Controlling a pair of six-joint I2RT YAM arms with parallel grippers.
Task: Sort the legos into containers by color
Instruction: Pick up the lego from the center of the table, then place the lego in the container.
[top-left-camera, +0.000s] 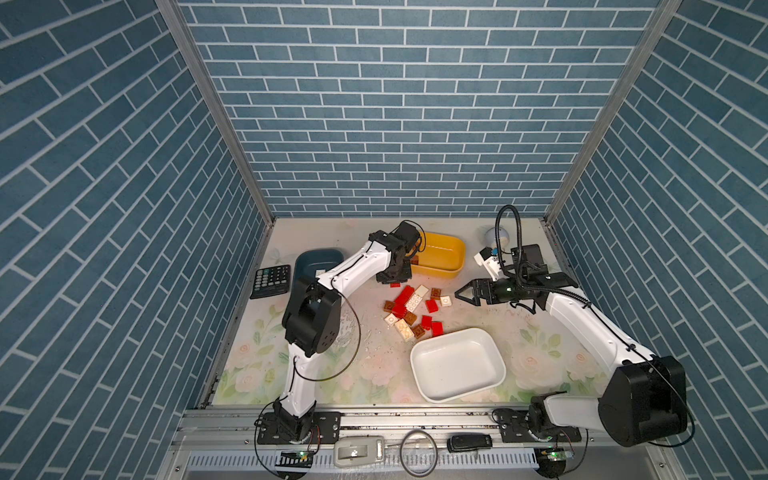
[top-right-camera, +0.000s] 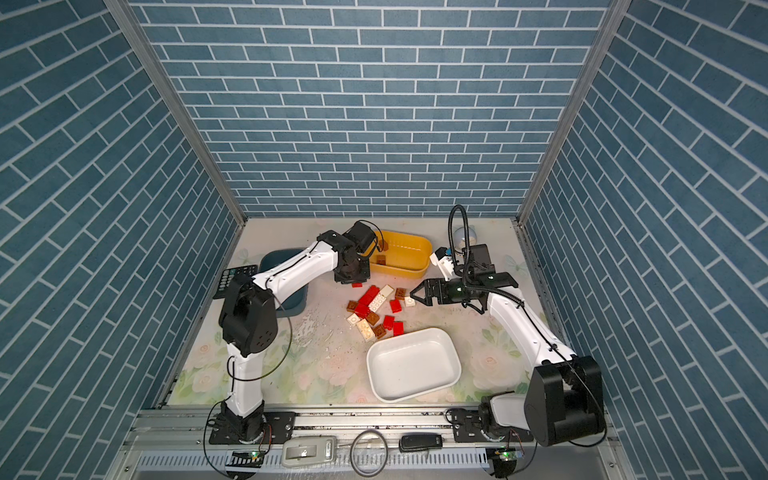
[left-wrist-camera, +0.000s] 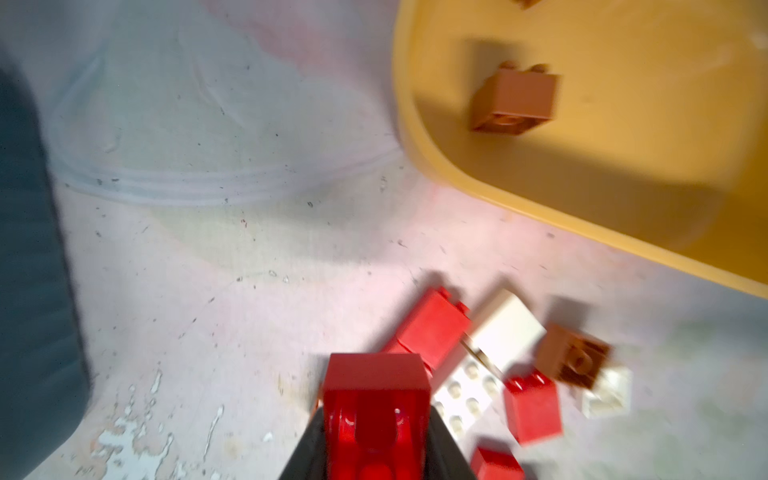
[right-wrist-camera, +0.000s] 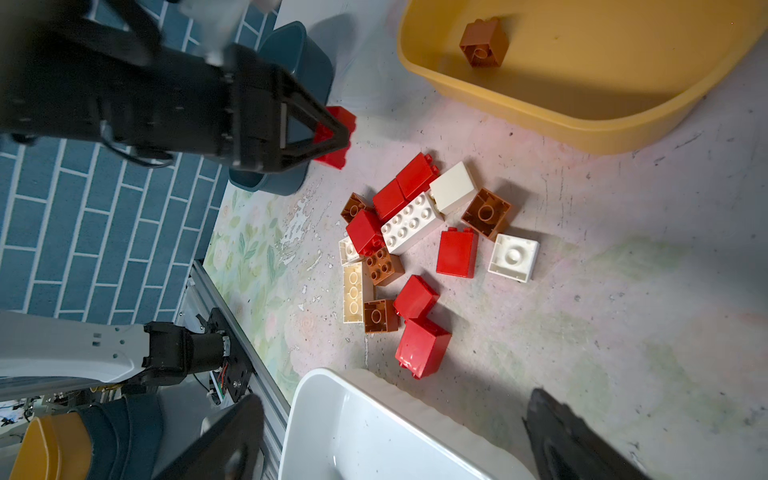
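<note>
The white container is empty, so my left gripper will carry the red lego back past the heap, over the bottom of the white container, and let go of it.
My left gripper is shut on a red lego, held just above the mat between the dark teal container and the yellow container. In the right wrist view the same red lego shows between the left gripper's fingertips. A brown lego lies in the yellow container. Several loose red, brown and white legos are heaped mid-table. My right gripper hovers open and empty to the right of the heap. The white container stands at the near side.
A black calculator lies at the left wall beside the teal container. A small round clock stands at the back right. The left arm's elbow overhangs the teal container. Small devices lie on the front rail.
</note>
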